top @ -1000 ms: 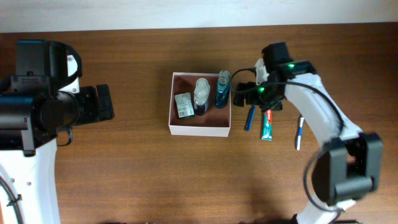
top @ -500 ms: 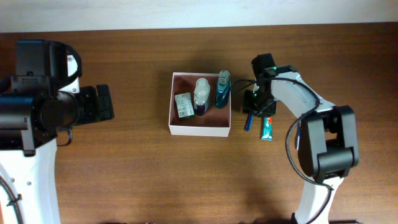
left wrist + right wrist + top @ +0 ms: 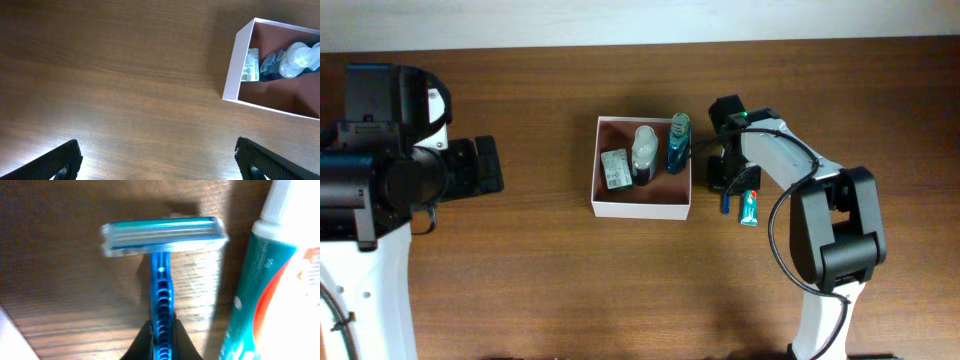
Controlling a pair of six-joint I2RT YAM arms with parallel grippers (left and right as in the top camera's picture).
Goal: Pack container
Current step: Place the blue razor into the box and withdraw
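My right gripper lifts, turns and moves to the left in the overhead view next. It then releases the razor (image 3: 162,287) over the container's bottom, at its bare near part.
The container (image 3: 640,211), a square white-walled box with a reddish-brown inside, sits mid-table and also shows in the left wrist view (image 3: 231,75). It holds a green-and-white soap box (image 3: 615,168), a white-capped bottle (image 3: 644,152) and a teal bottle (image 3: 678,143). Just right of it, my right gripper (image 3: 723,180) is shut on the handle of a blue razor (image 3: 162,287). The fingertips (image 3: 145,342) pinch the handle from both sides, and the razor's head points away over the wood. My left gripper (image 3: 157,152) hangs open over bare table, far left of the container.
A teal, red and white toothpaste tube (image 3: 750,207) lies on the table right beside the razor (image 3: 725,203); it is close to my right gripper (image 3: 161,330) on the right-hand side (image 3: 270,280). The left arm's bulk fills the table's left edge (image 3: 380,170).
My right gripper has swung in toward the container's right side, come down over the razor, and gone from open to shut on its handle. The left arm has not moved.
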